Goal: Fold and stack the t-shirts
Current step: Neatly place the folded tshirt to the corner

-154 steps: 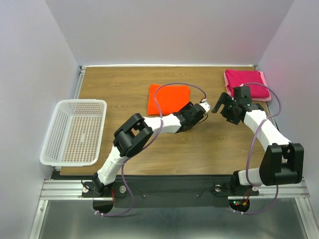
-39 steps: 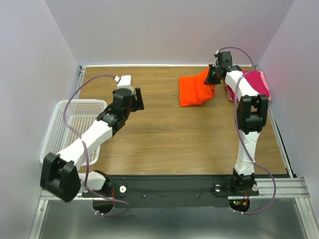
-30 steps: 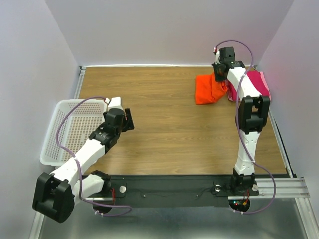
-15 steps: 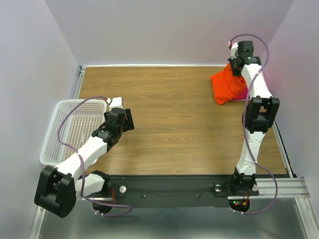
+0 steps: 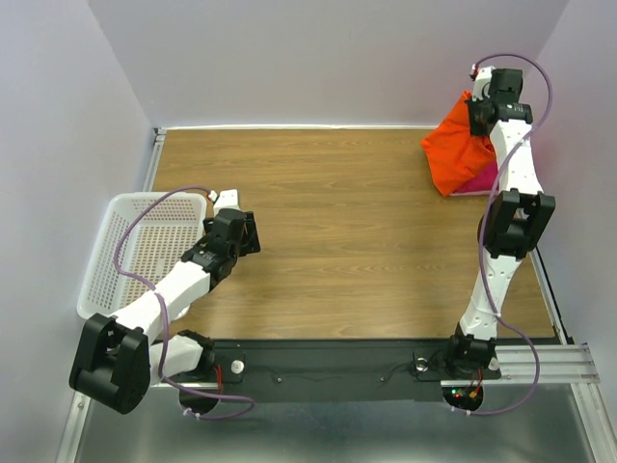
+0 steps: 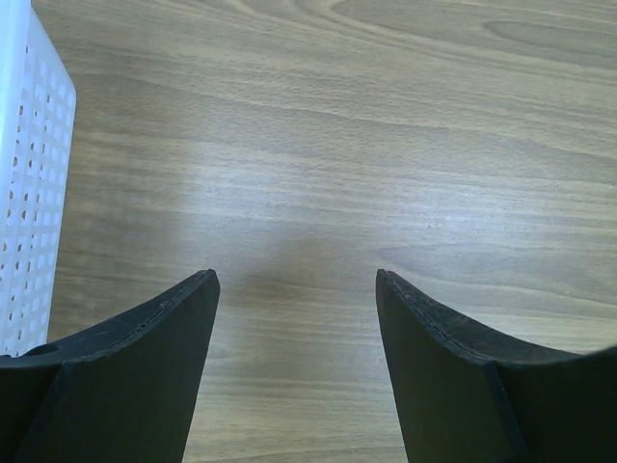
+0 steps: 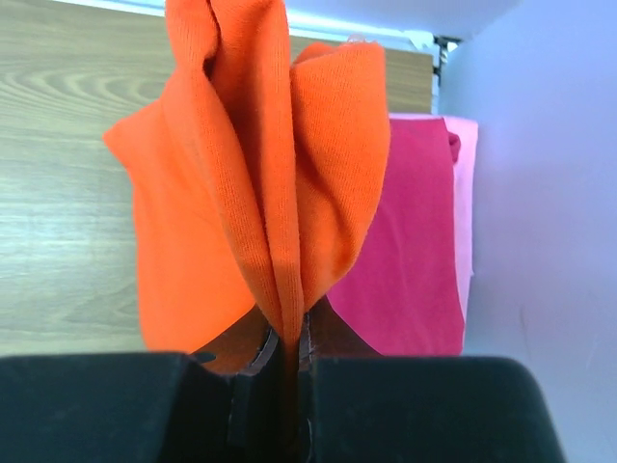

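The orange fold goes down toward the side next, and my right gripper releases it over the exposed magenta strip (image 5: 481, 180) (image 7: 415, 246), since that part of the folded magenta shirt is still uncovered.
My right gripper (image 5: 479, 108) (image 7: 289, 340) is raised at the back right corner, shut on a pinched fold of the bright orange t-shirt (image 5: 455, 149) (image 7: 246, 164). The shirt hangs bunched from the jaws, over the left part of the folded magenta-pink t-shirt (image 5: 482, 181) (image 7: 410, 251), which lies flat on the table by the right wall. Most of the magenta shirt is hidden in the top view. Far from both shirts, my left gripper (image 5: 247, 231) (image 6: 294, 280) hovers open and low over bare wood beside the basket, nothing between its fingers.
A white lattice basket (image 5: 106, 280) (image 6: 29, 193) stands at the table's left edge, just left of my left gripper. The right wall and the back wall lie close to the raised right arm. The wooden table (image 5: 337, 241) spans the middle.
My right gripper has carried the orange t-shirt to the right and higher, from beside the magenta shirt to over it. The left arm has moved back from the middle of the table to beside the basket.
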Available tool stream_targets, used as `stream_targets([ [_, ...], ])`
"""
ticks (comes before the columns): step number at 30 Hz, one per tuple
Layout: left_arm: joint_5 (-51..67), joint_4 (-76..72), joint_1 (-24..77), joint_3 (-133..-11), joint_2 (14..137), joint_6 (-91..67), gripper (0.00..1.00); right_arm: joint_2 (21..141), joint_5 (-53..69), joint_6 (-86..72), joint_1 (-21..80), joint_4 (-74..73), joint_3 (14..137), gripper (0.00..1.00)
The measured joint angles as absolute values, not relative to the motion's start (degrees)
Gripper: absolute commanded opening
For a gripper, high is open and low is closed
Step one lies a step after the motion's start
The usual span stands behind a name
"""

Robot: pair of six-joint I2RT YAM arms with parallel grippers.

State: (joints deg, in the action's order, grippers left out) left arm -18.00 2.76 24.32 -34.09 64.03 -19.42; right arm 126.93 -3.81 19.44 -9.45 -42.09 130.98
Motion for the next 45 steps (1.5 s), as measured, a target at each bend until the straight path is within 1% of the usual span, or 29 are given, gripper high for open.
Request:
stream_targets([
  [8, -17.9, 2.7, 24.3, -34.1, 64.0, -19.4, 0.77, 126.9, -1.1, 18.2, -10.0, -42.1, 132.7, 0.01],
  [20, -17.5, 2.4, 24.3, -34.1, 64.0, -19.4, 0.77, 126.9, -1.4, 17.6, -11.6, -42.0, 132.2, 0.01],
  [27, -17.0, 2.4, 24.3, -34.1, 62.3, -19.4, 0.77, 127.1, -3.9, 17.8, -13.1, -40.4, 128.1, 0.01],
  [37, -16.7, 0.0, 24.4, -32.4, 58.8, -19.4, 0.77, 129.9, -9.4, 19.5, -13.1, -36.1, 127.7, 0.01],
  [45, -16.6, -0.6, 24.4, -32.3, 58.6, -19.4, 0.76, 133.1, -14.3, 21.5, -13.1, -31.8, 126.9, 0.01],
])
